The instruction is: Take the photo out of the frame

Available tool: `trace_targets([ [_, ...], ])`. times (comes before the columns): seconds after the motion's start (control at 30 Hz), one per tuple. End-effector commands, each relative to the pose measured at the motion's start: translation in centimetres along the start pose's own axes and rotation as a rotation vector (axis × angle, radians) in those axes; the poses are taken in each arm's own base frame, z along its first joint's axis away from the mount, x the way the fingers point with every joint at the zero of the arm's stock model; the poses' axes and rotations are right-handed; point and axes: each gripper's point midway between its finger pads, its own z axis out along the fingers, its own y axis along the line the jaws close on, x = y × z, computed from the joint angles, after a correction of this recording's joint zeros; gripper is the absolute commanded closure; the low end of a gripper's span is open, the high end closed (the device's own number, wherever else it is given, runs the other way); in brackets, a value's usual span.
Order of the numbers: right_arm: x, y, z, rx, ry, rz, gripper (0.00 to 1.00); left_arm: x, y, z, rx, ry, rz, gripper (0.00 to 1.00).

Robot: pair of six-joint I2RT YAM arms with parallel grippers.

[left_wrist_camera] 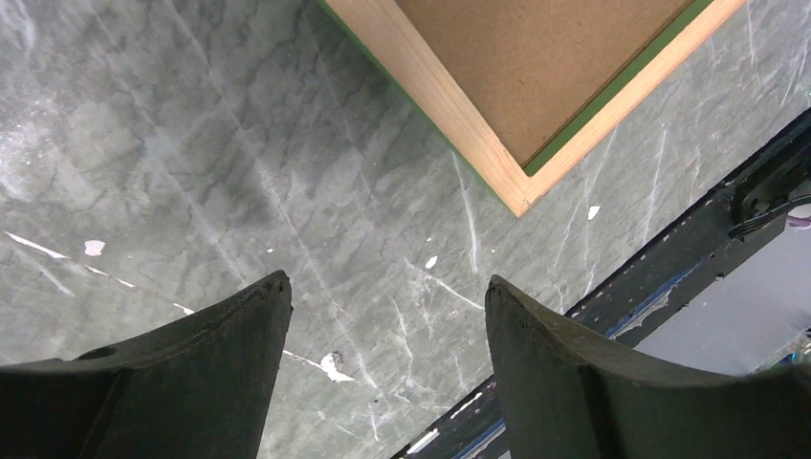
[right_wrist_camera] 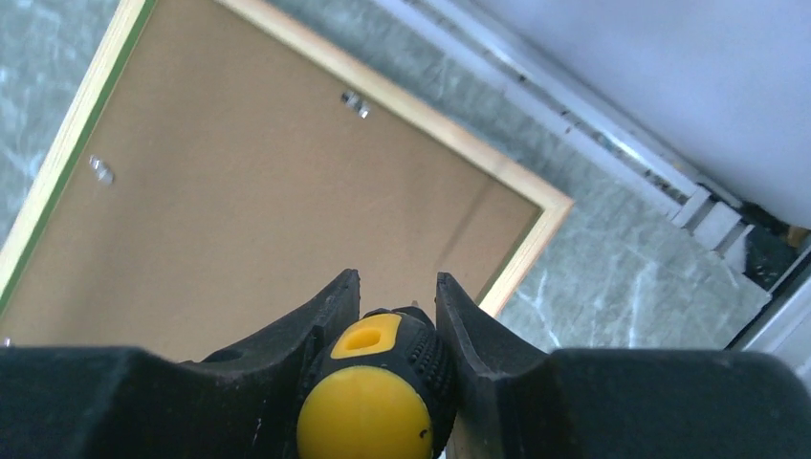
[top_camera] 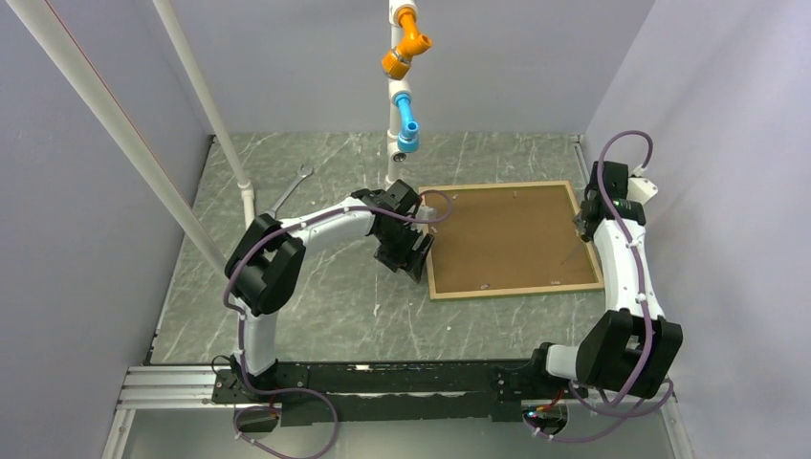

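My right gripper will cross the frame's backing and go down to release the screwdriver, as bare table past the frame is below it, to its left in the top view.
The frame [top_camera: 516, 289] lies face down at the right middle of the table, its light wood back edge and a thin green line showing. The brown backing panel [top_camera: 507, 239] fills it and hides the photo. My left gripper [top_camera: 406, 258] is open and empty, just off the frame's left near corner [left_wrist_camera: 478, 143], above the bare table [left_wrist_camera: 387, 292]. My right gripper [top_camera: 583, 225] is over the frame's right side, shut on a screwdriver with a yellow and black handle [right_wrist_camera: 378, 392]. The backing [right_wrist_camera: 287, 220] lies below it.
Small metal tabs [right_wrist_camera: 356, 103] hold the backing at its edges. A wrench [top_camera: 292, 191] lies at the back left. A white pipe with orange and blue fittings [top_camera: 402, 86] hangs at the back centre. White poles [top_camera: 115, 124] slant on the left. Walls close both sides.
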Motion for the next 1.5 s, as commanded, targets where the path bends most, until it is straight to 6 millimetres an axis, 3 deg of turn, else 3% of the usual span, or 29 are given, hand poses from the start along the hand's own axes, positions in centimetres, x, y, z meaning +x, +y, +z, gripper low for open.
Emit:
trace_targets([
  [0.0, 2.3, 1.6, -1.5, -0.108, 0.083, -0.020, 1.00, -1.3, -1.2, -0.2, 0.020, -0.021, 0.026, 0.22],
  [0.17, 4.1, 1.7, -0.9, -0.130, 0.134, -0.054, 1.00, -1.3, -1.3, 0.1, 0.020, -0.012, 0.035, 0.22],
  [0.37, 4.8, 5.9, -1.7, -0.292, 0.201, -0.126, 1.00, -0.8, -1.8, -0.4, 0.050, 0.012, 0.053, 0.22],
  [0.5, 7.1, 9.7, -3.9, -0.513, 0.306, -0.230, 1.00, -0.5, -2.2, -2.2, 0.094, -0.002, 0.073, 0.22],
  [0.73, 12.2, 13.8, -9.2, -0.826, 0.489, -0.341, 1.00, 0.1, -3.1, -5.6, 0.130, -0.109, 0.092, 0.22],
  [0.87, 15.8, 16.5, -12.2, -0.965, 0.512, -0.412, 1.00, -0.1, -2.6, -7.4, 0.122, -0.177, 0.088, 0.22],
  [0.97, 18.5, 19.2, -14.9, -1.087, 0.522, -0.357, 1.00, -0.4, -1.7, -9.6, 0.065, -0.264, 0.112, 0.23],
  [1.13, 25.3, 22.9, -20.3, -1.253, 0.607, -0.288, 1.00, 0.2, -0.3, -14.4, -0.013, -0.430, 0.116, 0.22],
  [1.23, 29.0, 24.2, -22.4, -1.280, 0.654, -0.300, 1.00, 1.3, 0.0, -16.9, -0.048, -0.486, 0.074, 0.22],
  [1.37, 33.6, 25.7, -25.7, -1.299, 0.741, -0.258, 1.00, 3.7, -1.4, -19.3, 0.002, -0.601, 0.068, 0.21],
  [1.47, 37.7, 26.2, -25.6, -1.208, 0.809, -0.214, 1.00, 5.2, -1.4, -20.4, -0.004, -0.663, 0.050, 0.19],
])
